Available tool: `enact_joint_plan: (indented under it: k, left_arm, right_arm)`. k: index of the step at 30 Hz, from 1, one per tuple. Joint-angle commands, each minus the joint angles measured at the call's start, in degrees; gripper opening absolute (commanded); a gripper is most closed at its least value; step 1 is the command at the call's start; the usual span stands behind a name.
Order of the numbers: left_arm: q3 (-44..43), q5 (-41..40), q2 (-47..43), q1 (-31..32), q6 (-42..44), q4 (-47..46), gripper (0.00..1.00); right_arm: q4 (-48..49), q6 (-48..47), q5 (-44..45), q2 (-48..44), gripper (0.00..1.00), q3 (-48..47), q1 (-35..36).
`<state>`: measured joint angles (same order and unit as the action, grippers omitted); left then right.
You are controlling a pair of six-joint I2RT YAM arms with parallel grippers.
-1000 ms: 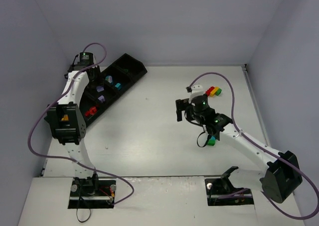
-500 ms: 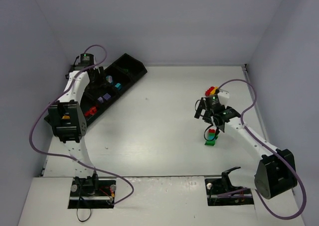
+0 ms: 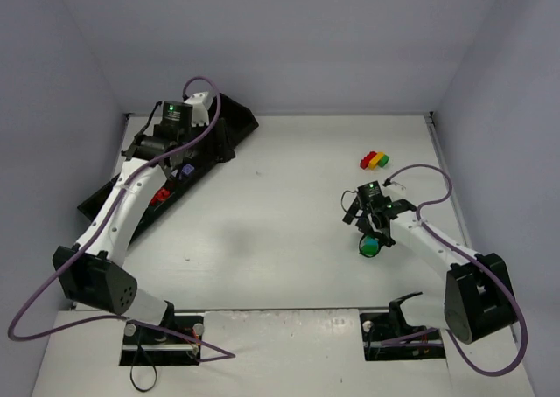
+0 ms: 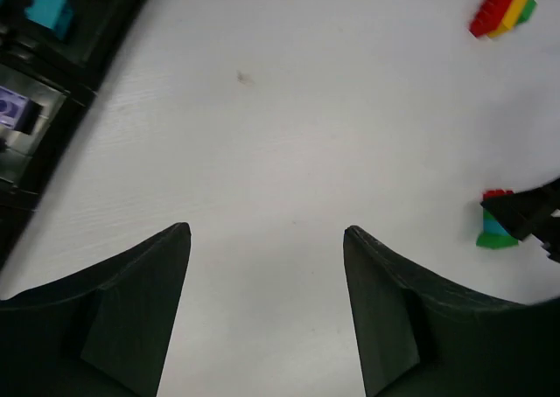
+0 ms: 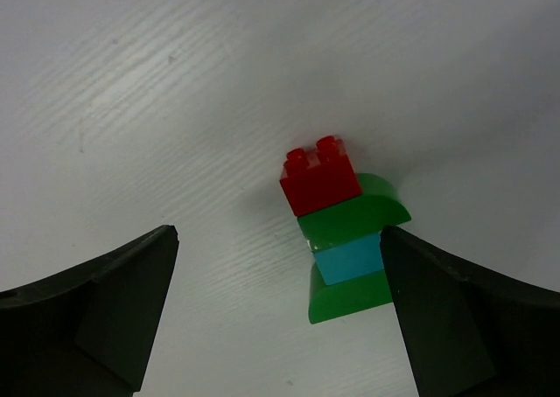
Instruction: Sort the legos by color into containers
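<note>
The stack is nearer one finger, so next I will move my right gripper to the right in its wrist view and lower it to close on the teal brick [image 3: 371, 242] [image 5: 349, 259].
A stack of legos [image 5: 343, 231], red on green, teal and green, lies on the white table. My right gripper [image 5: 278, 231] is open around it, and the stack sits close against the right finger [image 5: 437, 309]. From above, the right gripper [image 3: 368, 236] covers most of this stack [image 3: 370, 247]. A red, yellow and green group [image 3: 376, 160] lies farther back. My left gripper [image 4: 267, 231] is open and empty over bare table beside the black tray of containers [image 3: 241, 122]. The tray holds a teal brick [image 4: 48, 10], a lilac brick [image 4: 13, 107] and a red brick [image 3: 158, 196].
The left arm [image 3: 122, 213] lies over the near half of the tray. Grey walls close in the table at the back and both sides. The right arm's purple cable [image 3: 420, 174] loops behind its wrist.
The left gripper has opened and swung off the tray toward the table. The right gripper has moved right and down onto the stacked bricks, still open.
</note>
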<state>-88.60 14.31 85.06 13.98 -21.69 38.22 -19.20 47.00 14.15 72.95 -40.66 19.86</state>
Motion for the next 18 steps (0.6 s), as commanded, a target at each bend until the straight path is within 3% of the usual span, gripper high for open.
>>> enact_joint_plan:
  k: [1,11,18]
  left_arm:
    - [1.9,3.9,-3.4,1.2,-1.3,-1.7,0.65]
    - [5.1,5.0,-8.2,2.4,0.0,-0.6,0.65]
    - [6.5,6.6,-8.3,2.4,0.4,0.2,0.65]
  right_arm:
    - [-1.9,6.4,1.6,-1.1,0.96,2.3,-0.3]
    - [-2.3,8.2,2.3,0.7,0.89,4.9,-0.2]
    - [-1.5,2.7,4.9,1.6,0.60,2.9,0.4]
